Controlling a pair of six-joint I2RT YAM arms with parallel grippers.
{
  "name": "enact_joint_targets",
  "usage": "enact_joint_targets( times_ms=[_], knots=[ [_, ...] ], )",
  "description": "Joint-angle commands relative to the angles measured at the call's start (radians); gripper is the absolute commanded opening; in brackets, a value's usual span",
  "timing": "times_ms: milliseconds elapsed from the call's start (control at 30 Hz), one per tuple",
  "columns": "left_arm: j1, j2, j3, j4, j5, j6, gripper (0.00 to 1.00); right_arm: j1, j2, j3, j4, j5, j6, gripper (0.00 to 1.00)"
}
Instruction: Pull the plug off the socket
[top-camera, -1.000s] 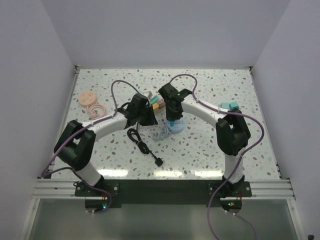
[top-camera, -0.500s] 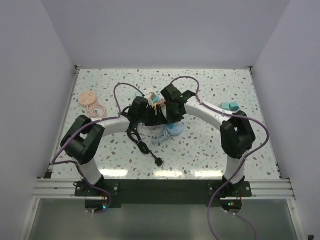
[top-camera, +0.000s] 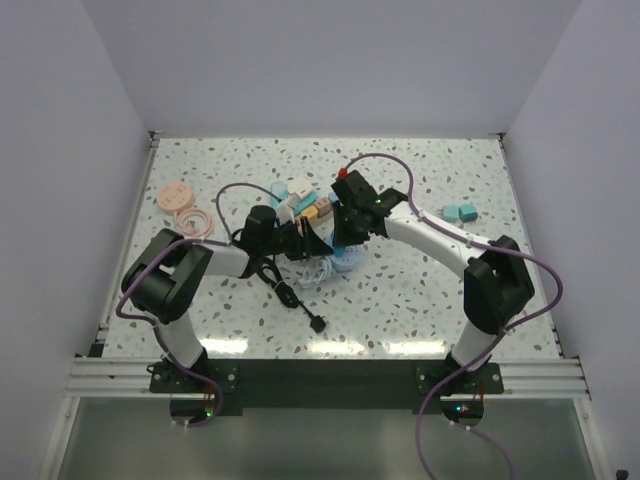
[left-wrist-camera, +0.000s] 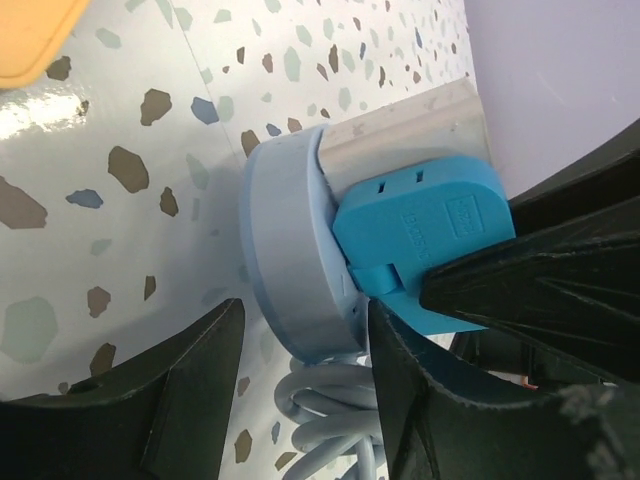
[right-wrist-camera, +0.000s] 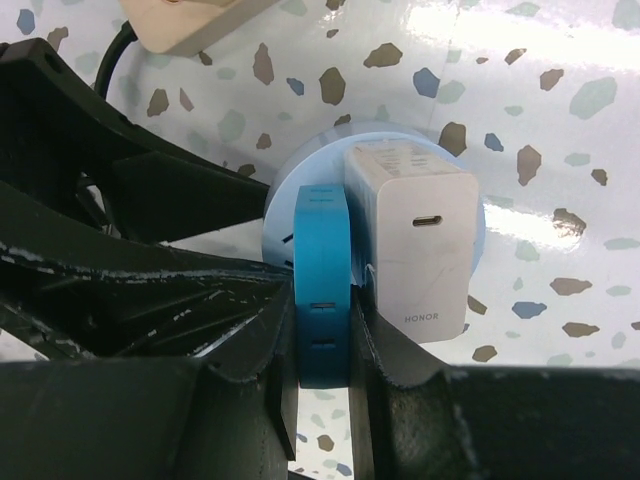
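Observation:
My right gripper lifts the plug off the socket next, then carries it outward past the blocks and lowers it.
A bright blue plug (right-wrist-camera: 322, 270) stands in a round pale blue socket (left-wrist-camera: 290, 260) lifted just off the speckled table, beside a white charger (right-wrist-camera: 415, 250) plugged into the same disc. My right gripper (right-wrist-camera: 323, 340) is shut on the blue plug, one finger on each flat side. My left gripper (left-wrist-camera: 300, 390) is open, its fingers (left-wrist-camera: 190, 400) straddling the disc's rim with a gap on the left side. In the top view both grippers meet at the socket (top-camera: 345, 258) in the middle of the table. A pale blue cable coil (left-wrist-camera: 340, 410) lies under the disc.
A pale power strip (right-wrist-camera: 190, 20) with a black cable lies just beyond the disc. The black cable (top-camera: 290, 295) trails toward the front. Coloured blocks (top-camera: 300, 200) sit behind the grippers, pink discs (top-camera: 177, 196) at the left, teal blocks (top-camera: 460, 211) at the right.
My left gripper has opened and slid right and lower, coming around the round socket. The right arm has shifted slightly while keeping its hold on the blue plug.

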Motion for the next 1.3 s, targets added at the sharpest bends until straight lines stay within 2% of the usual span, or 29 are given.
enact_joint_targets(
  times_ms=[0,67,167,200,267,367,767,867,900,1033,1100,1267],
  knots=[
    [-0.006,0.009,-0.027,0.138,0.085,-0.044,0.56,-0.003,-0.059,0.010,0.118,-0.033,0.024,0.00],
    [-0.008,0.010,-0.027,0.136,0.078,-0.049,0.49,-0.003,-0.054,0.010,0.121,-0.030,0.022,0.00],
    [-0.006,0.016,-0.018,0.068,0.032,-0.038,0.26,-0.003,-0.048,0.029,0.104,-0.031,0.022,0.00],
    [-0.006,0.019,-0.015,0.048,0.018,-0.030,0.14,-0.003,-0.048,0.038,0.098,-0.031,0.022,0.00],
    [-0.003,0.032,-0.003,-0.024,-0.034,-0.013,0.00,-0.003,-0.053,0.047,0.081,-0.030,0.022,0.00],
    [0.000,0.056,0.017,-0.108,-0.079,0.019,0.00,-0.007,-0.071,0.078,0.042,-0.011,0.013,0.00],
    [0.012,0.133,0.024,-0.144,-0.111,0.022,0.00,-0.015,-0.137,0.050,0.038,-0.034,0.004,0.00],
    [0.012,0.128,0.025,-0.141,-0.111,0.019,0.00,-0.016,-0.174,0.029,0.031,0.024,-0.010,0.00],
    [0.012,0.124,0.027,-0.136,-0.106,0.017,0.00,-0.024,-0.182,0.033,0.022,0.100,-0.014,0.00],
    [0.014,0.099,0.028,-0.119,-0.083,0.008,0.00,-0.145,-0.191,0.058,-0.044,0.260,0.016,0.00],
    [0.014,0.075,0.031,-0.121,-0.077,0.007,0.00,-0.272,-0.177,0.046,-0.046,0.307,0.059,0.00],
    [0.012,0.032,0.066,-0.171,-0.054,0.024,0.00,-0.513,-0.041,0.068,0.011,0.325,0.093,0.00]
  ],
)
